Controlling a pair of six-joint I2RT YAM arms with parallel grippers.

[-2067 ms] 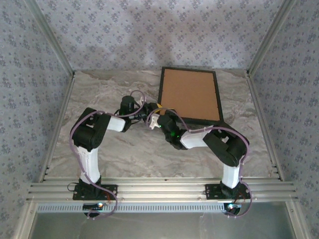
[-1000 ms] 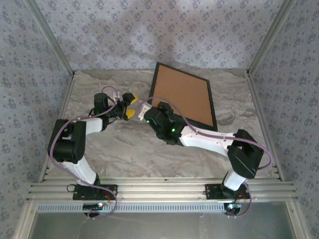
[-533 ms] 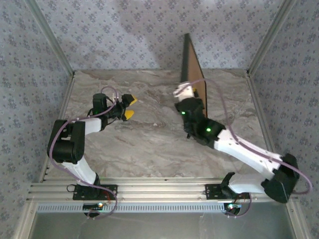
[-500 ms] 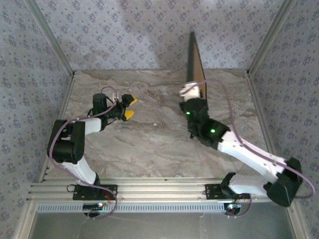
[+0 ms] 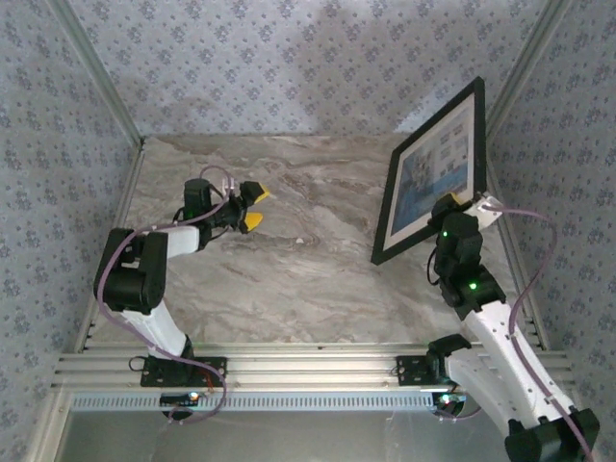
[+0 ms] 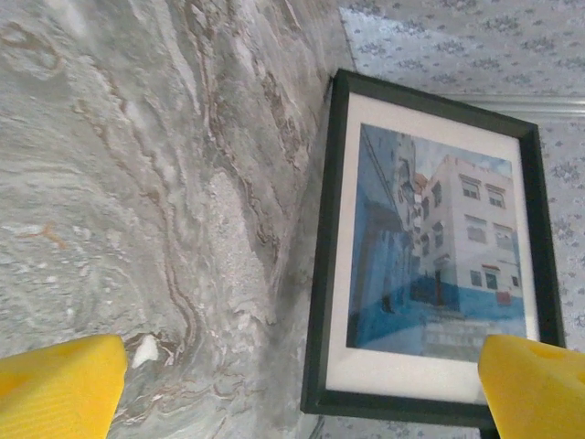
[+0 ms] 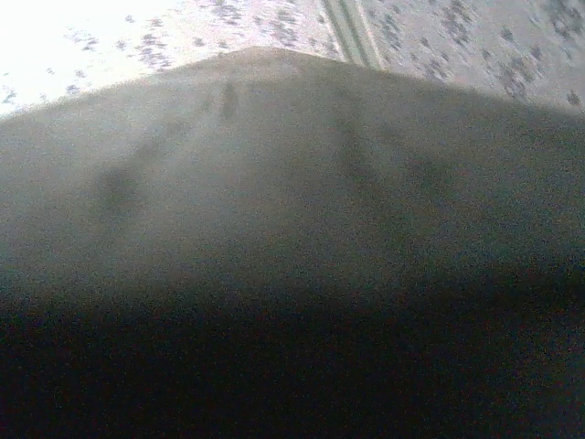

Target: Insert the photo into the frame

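Next, my right gripper will swing down toward my left gripper, turning the frame face up to release it, since the bare marble lies below, between both grippers.
The frame (image 5: 387, 207), thin and black, stands upright and tilted at the table's right side. The photo (image 5: 433, 173) of blue-and-white buildings sits inside it with its cream border, facing left. My right gripper (image 5: 452, 207) is shut on the frame's lower right edge. Its jaws are hidden behind the frame. A dim, blurred brown surface (image 7: 274, 183) lies close against the right wrist camera. My left gripper (image 5: 252, 207) hovers over the left middle of the table, open and empty. Its yellow fingertips (image 6: 64, 384) stand wide apart, with the frame (image 6: 322, 274) and photo (image 6: 448, 247) beyond them.
The marble table top (image 5: 289, 279) is bounded by patterned walls (image 5: 289, 67) at the back and sides. An aluminium rail (image 5: 308, 366) runs along the near edge by the arm bases. The frame stands close to the right wall post (image 5: 510, 87).
My right arm has swung the frame from the back middle to the right side and turned it, so the photo side now faces left. The left arm has moved back to the left and opened its gripper.
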